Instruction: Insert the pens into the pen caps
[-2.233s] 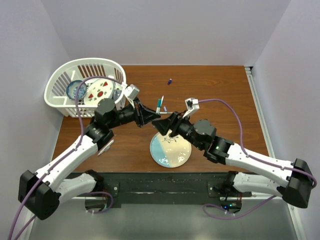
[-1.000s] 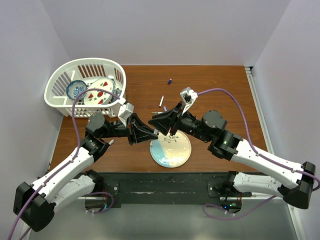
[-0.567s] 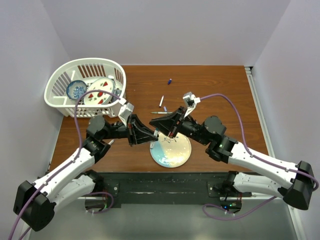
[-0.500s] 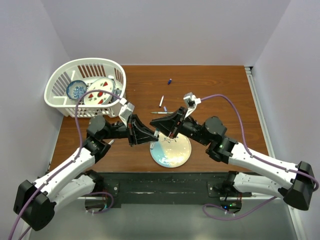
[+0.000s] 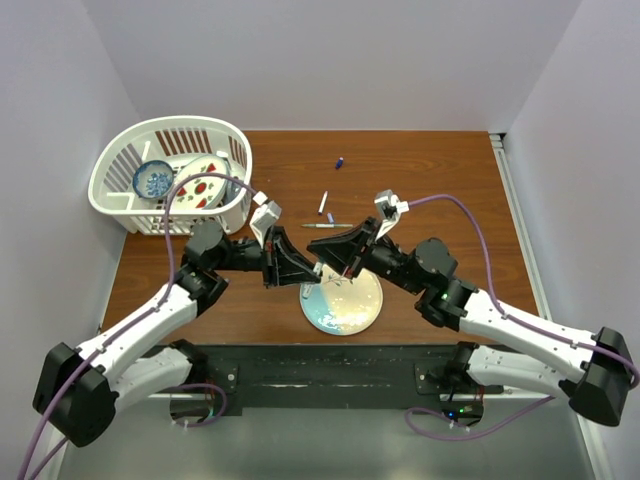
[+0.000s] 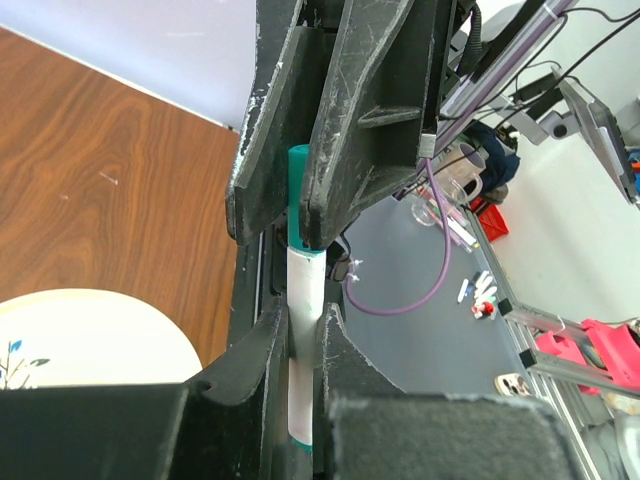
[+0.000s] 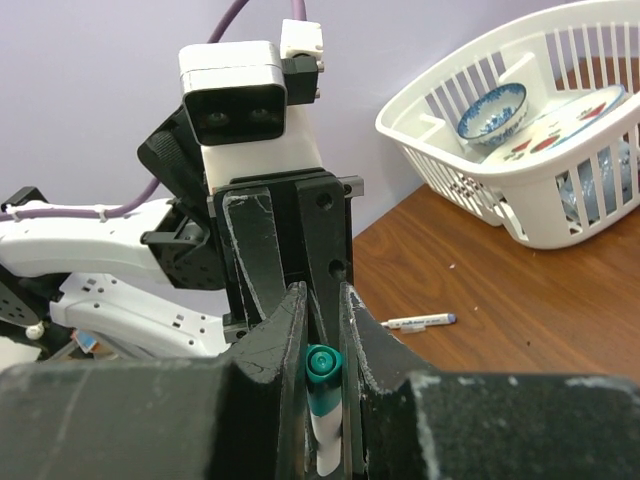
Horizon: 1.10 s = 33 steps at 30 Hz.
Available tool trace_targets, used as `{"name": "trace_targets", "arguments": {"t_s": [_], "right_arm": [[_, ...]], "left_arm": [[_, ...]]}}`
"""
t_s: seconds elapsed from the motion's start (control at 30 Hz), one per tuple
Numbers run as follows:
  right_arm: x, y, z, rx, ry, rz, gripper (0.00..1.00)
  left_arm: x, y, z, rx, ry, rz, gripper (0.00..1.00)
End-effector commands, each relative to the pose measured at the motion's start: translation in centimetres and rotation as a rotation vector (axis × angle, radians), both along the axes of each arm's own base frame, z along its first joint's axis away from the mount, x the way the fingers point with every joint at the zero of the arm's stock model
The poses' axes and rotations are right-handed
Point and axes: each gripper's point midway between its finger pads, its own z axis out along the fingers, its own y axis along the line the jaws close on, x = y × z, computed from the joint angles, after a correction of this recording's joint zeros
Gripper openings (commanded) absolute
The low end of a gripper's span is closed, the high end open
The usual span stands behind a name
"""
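Note:
The bare wood is outward of my left gripper, so next my left gripper needs to move outward over that wood and let go of the white pen to my shut right gripper.
A white pen point(image 6: 303, 330) is clamped in my left gripper point(image 6: 303, 335), which is shut on its barrel. A dark green pen cap point(image 7: 322, 365) sits on the pen's end, and my right gripper point(image 7: 322, 335) is shut on it. The two grippers meet tip to tip above the table, left gripper point(image 5: 300, 268) and right gripper point(image 5: 330, 258), with the pen partly showing between them in the top view. Farther back on the table lie a white pen point(image 5: 322, 203), a thin grey pen point(image 5: 325, 226), a purple cap point(image 5: 330, 217) and a blue cap point(image 5: 340, 162).
A round blue-and-cream plate point(image 5: 342, 305) lies just below the grippers. A white basket point(image 5: 170, 175) with dishes stands at the back left, also seen as a basket point(image 7: 530, 160) from the right wrist. A capped pen point(image 7: 420, 321) rests on the wood.
My right gripper has closed onto the green cap. Both arms have shifted slightly to the right and towards the bases, still tip to tip.

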Motion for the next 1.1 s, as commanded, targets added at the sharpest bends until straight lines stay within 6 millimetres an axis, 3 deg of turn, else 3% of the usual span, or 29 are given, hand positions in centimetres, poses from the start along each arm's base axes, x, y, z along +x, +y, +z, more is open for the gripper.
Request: {"name": "trace_targets", "arguments": {"t_s": [0.0, 0.2, 0.57, 1.07], "right_arm": [[-6.1, 1.3, -9.0, -0.195, 0.238, 0.295, 0.0], [-6.9, 1.0, -11.3, -0.231, 0.281, 0.324, 0.0], [-7.0, 1.3, -12.7, -0.239, 0.337, 0.33, 0.0], [-8.7, 1.6, -17.2, -0.368, 0.415, 0.323, 0.0]], "left_arm": [[5.6, 0.8, 7.5, -0.188, -0.224, 0.259, 0.0], [8.0, 1.3, 8.1, -0.191, -0.208, 0.29, 0.0], [10.3, 0.9, 10.1, -0.205, -0.221, 0.307, 0.0], [13.0, 0.9, 12.4, -0.154, -0.296, 0.395, 0.0]]}}
